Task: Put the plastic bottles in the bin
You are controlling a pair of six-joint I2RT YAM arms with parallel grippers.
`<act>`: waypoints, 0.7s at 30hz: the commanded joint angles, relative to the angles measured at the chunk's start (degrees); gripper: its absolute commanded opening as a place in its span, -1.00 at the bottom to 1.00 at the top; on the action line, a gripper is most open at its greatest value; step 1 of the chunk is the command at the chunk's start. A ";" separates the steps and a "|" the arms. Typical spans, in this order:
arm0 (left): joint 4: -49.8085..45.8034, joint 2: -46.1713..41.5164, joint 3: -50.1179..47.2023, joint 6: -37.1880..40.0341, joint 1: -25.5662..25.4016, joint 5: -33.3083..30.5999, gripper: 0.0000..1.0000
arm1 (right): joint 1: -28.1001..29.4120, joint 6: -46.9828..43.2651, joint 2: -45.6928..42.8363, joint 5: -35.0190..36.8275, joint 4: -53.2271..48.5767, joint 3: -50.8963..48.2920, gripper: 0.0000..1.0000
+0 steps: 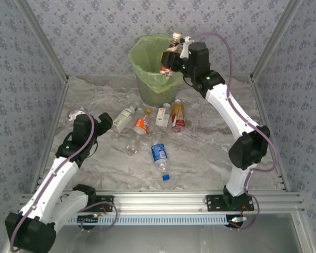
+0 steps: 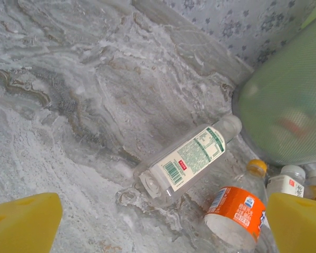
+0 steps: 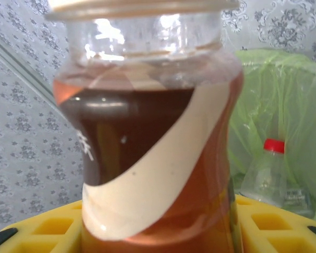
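Note:
My right gripper needs to move in past the bin's rim next and go down over the bin's green-lined opening (image 1: 151,55) (image 3: 276,105) to release the bottle, since it still hangs at the bin's rim.
My right gripper (image 1: 172,61) is shut on a bottle with a brown and cream label (image 1: 174,48) (image 3: 152,147), held upright over the right rim of the green-lined bin (image 1: 147,87) (image 3: 289,100). Its yellow pads (image 3: 47,226) flank the bottle's middle. A clear bottle with a red cap (image 3: 266,176) lies inside the bin. My left gripper (image 1: 103,122) (image 2: 160,232) is open above the table, just short of a clear bottle with a white and green label (image 1: 125,118) (image 2: 189,158). An orange-labelled bottle (image 1: 142,125) (image 2: 237,211) lies beside it.
More bottles lie in front of the bin: a white one (image 1: 163,115), a red and orange one (image 1: 178,116), a blue-labelled one (image 1: 160,154) and a crushed clear one (image 1: 131,148). Patterned walls close in the marble table (image 1: 210,153) on three sides.

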 commanded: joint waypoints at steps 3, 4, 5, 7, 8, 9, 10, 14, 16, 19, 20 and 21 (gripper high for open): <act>-1.40 -1.17 -1.13 -0.96 0.34 -0.72 0.99 | 0.65 -6.36 6.69 9.46 -5.98 11.56 -0.05; -1.36 -1.29 -1.40 -1.18 0.34 -0.66 0.99 | 0.66 -7.23 8.02 11.50 -7.20 13.20 -0.05; -1.39 -1.31 -1.65 -1.24 0.34 -0.71 0.98 | 0.62 -8.50 9.32 12.84 -8.79 15.14 -0.05; -1.35 -1.36 -2.09 -1.52 0.43 -0.88 0.99 | 0.59 -10.54 12.76 16.26 -13.66 20.33 -0.04; -1.31 -1.36 -2.22 -1.54 0.43 -0.84 0.99 | 0.59 -11.21 14.00 17.19 -15.29 22.10 -0.04; -1.31 -1.30 -2.34 -1.63 0.50 -0.92 0.98 | 0.60 -11.98 15.24 17.99 -16.96 24.03 -0.04; -1.22 -1.29 -2.34 -1.60 0.51 -1.01 0.99 | 0.59 -12.77 16.34 18.16 -18.05 25.33 -0.03; -0.92 -0.95 -2.29 -1.94 0.60 -1.20 0.98 | 0.75 -15.23 19.42 18.74 -20.97 28.89 0.00; -1.17 -0.87 -2.36 -2.11 0.69 -1.21 0.98 | 0.88 -16.01 20.27 19.81 -21.71 29.38 0.02; -1.79 -0.94 -2.45 -2.12 0.78 -1.10 0.99 | 0.90 -17.20 21.27 20.20 -22.66 29.62 0.04; -1.88 -1.01 -2.54 -2.07 0.87 -1.10 0.98 | 0.90 -17.36 21.60 20.29 -22.84 29.72 0.04; -2.01 -1.09 -2.61 -1.95 0.87 -1.11 0.98 | 0.89 -17.58 22.05 20.38 -22.89 29.88 0.05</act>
